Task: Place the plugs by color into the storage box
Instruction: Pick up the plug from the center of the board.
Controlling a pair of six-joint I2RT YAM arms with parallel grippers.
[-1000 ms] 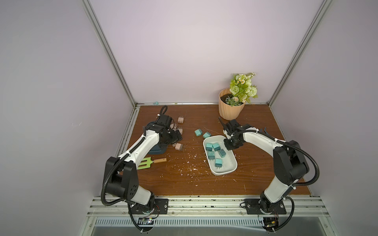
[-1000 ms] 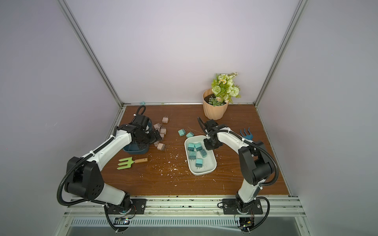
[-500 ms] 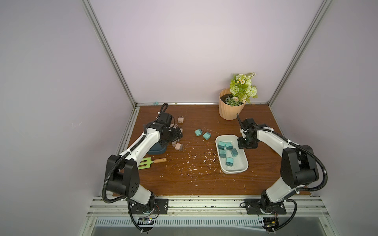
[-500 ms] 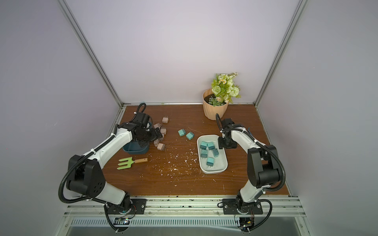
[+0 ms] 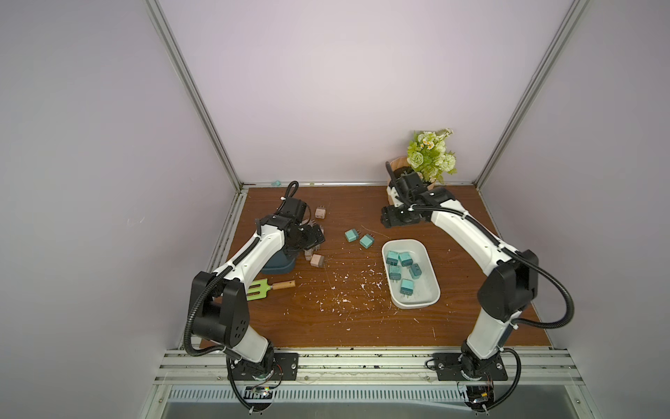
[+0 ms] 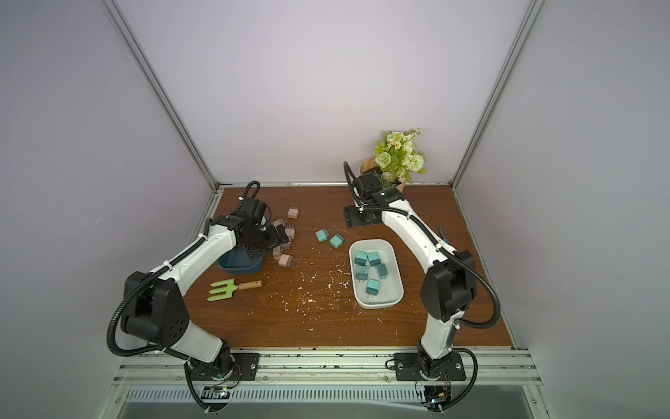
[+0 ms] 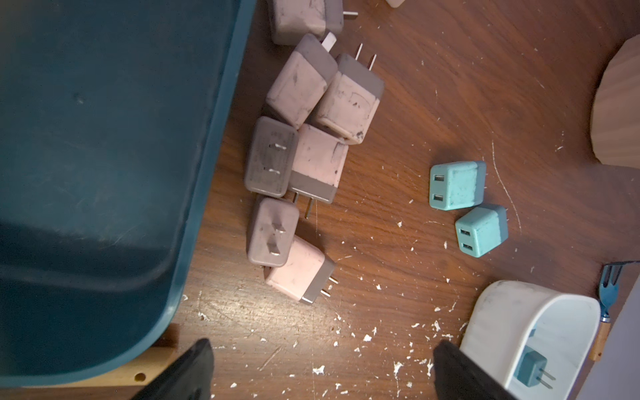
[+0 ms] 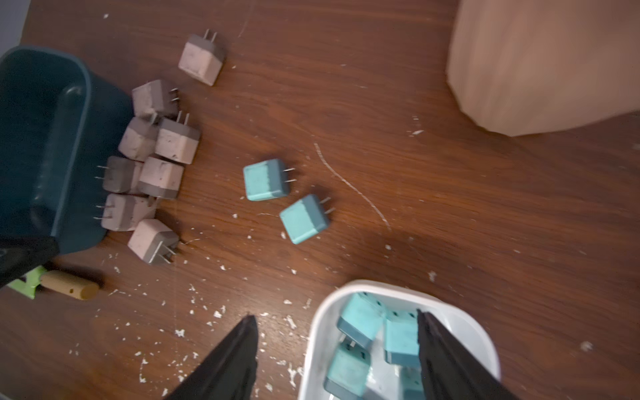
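I will next move my right gripper down and over the teal plug nearer the white box, as it lies below my gripper, on the side facing the pink plugs.
Several pinkish-tan plugs (image 7: 318, 162) lie clustered on the wood beside the dark teal storage box (image 7: 104, 138), which shows nothing inside. One more pink plug (image 5: 321, 213) sits apart, further back. Two teal plugs (image 8: 266, 179) (image 8: 304, 219) lie loose mid-table. Several teal plugs (image 8: 362, 320) lie in the white storage box (image 5: 431, 268). My left gripper (image 7: 322, 346) hangs wide open over the pink cluster, holding nothing. The right gripper (image 8: 336, 316) is open and empty, raised behind the white box near the flower pot.
A wooden flower pot with green flowers (image 5: 431, 157) stands at the back right, close behind my right wrist. A green garden fork (image 5: 259, 289) lies front left, a small blue fork (image 6: 444, 235) to the right. White debris flecks (image 5: 348, 290) litter the middle.
The white box slid to the right with my right gripper on its rim. That gripper then opened, let go and lifted back toward the pot. The left arm barely moved.
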